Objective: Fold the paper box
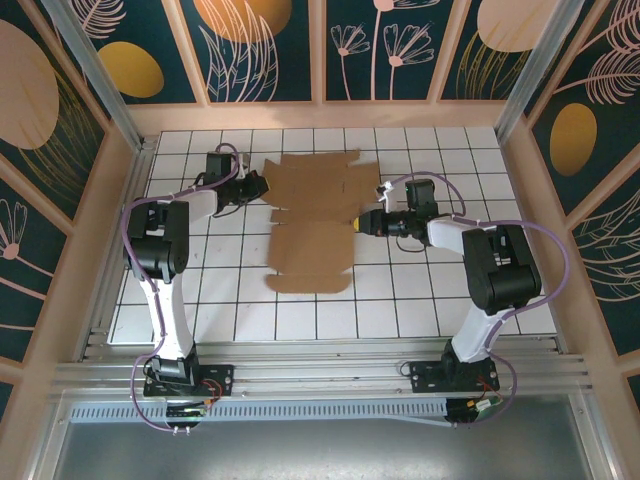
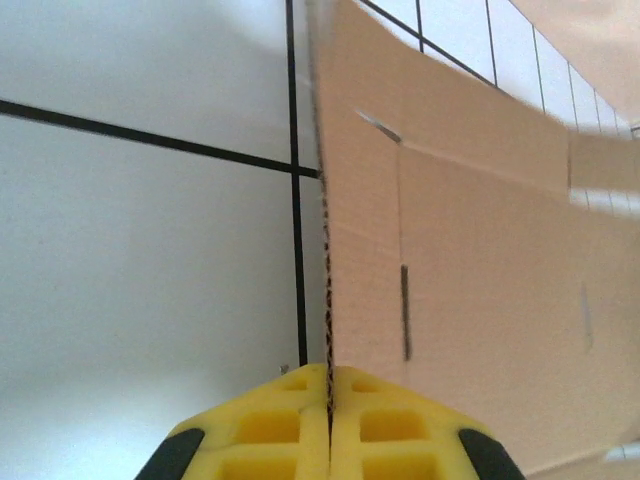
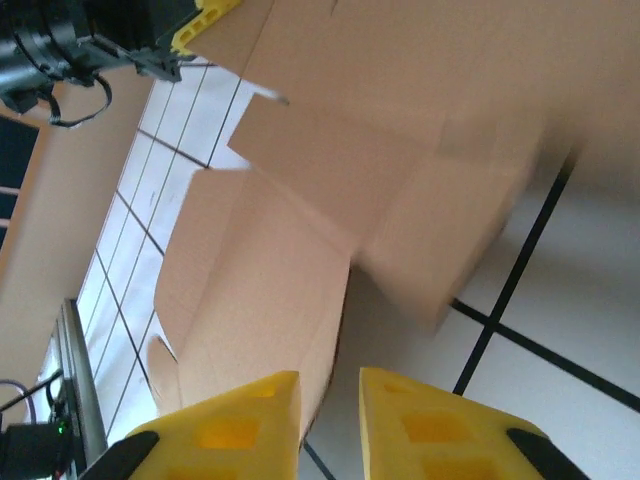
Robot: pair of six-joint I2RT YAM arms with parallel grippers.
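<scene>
My left gripper's fingers grip both sides of the sheet at the sheet's corrugated edge [image 1: 267, 183] [image 2: 328, 335]. Next my left gripper needs to tilt up toward the back side with it, then open to let it go.
The paper box [image 1: 312, 220] is a flat brown die-cut cardboard sheet with flaps and slits, lying mid-table. My left gripper [image 1: 258, 186] sits at the sheet's upper left corner. In the left wrist view its yellow fingers [image 2: 290, 420] are shut on the sheet's corrugated edge [image 2: 326, 280]. My right gripper [image 1: 366, 221] is at the sheet's right edge. In the right wrist view it [image 3: 330, 415] is open, its yellow fingers [image 3: 240, 415] either side of the edge of a cardboard panel [image 3: 260, 300], not closed on it.
The table [image 1: 430, 290] is white with a black grid, walled by wooden panels [image 1: 130, 130] at left, back and right. An aluminium rail [image 1: 320, 370] runs along the near edge by the arm bases.
</scene>
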